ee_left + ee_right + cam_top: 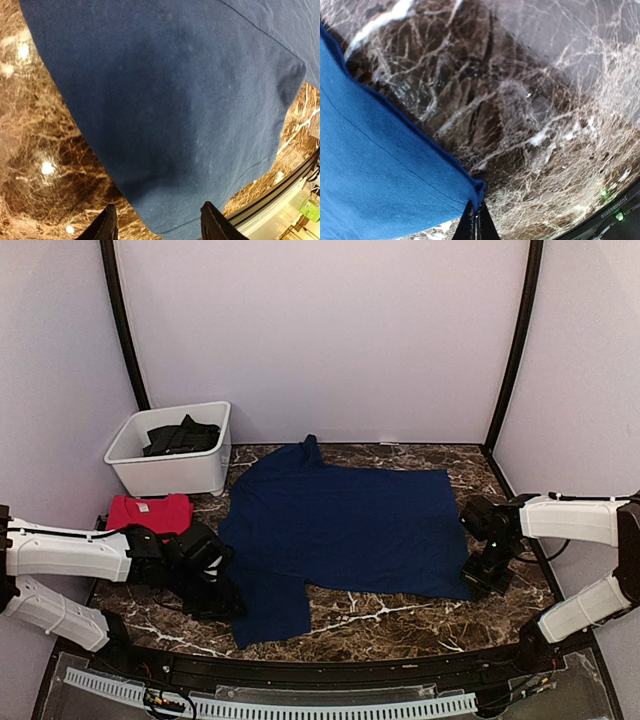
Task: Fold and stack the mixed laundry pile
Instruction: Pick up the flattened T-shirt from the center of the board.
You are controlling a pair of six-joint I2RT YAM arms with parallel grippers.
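My left gripper needs to go down and slightly back onto the sleeve's outer edge (147, 219) beside the hem corner, because that spot is below and behind its open fingers.
A navy blue T-shirt (340, 525) lies spread flat across the middle of the marble table. My left gripper (222, 595) hovers at its near-left sleeve (165, 125). In the left wrist view that gripper (159, 216) is open, with the sleeve's edge lying between the two fingertips (107, 220) and nothing pinched. My right gripper (482, 578) sits at the shirt's near-right corner. In the right wrist view it (477, 220) is shut on that hem corner (479, 192). A red T-shirt (150, 512) lies folded at the left. A dark garment (182, 437) fills the bin.
A white plastic bin (165, 475) stands at the back left, just behind the red T-shirt. Bare marble table (400, 615) shows along the front edge and at the right. Dark frame posts rise at both back corners.
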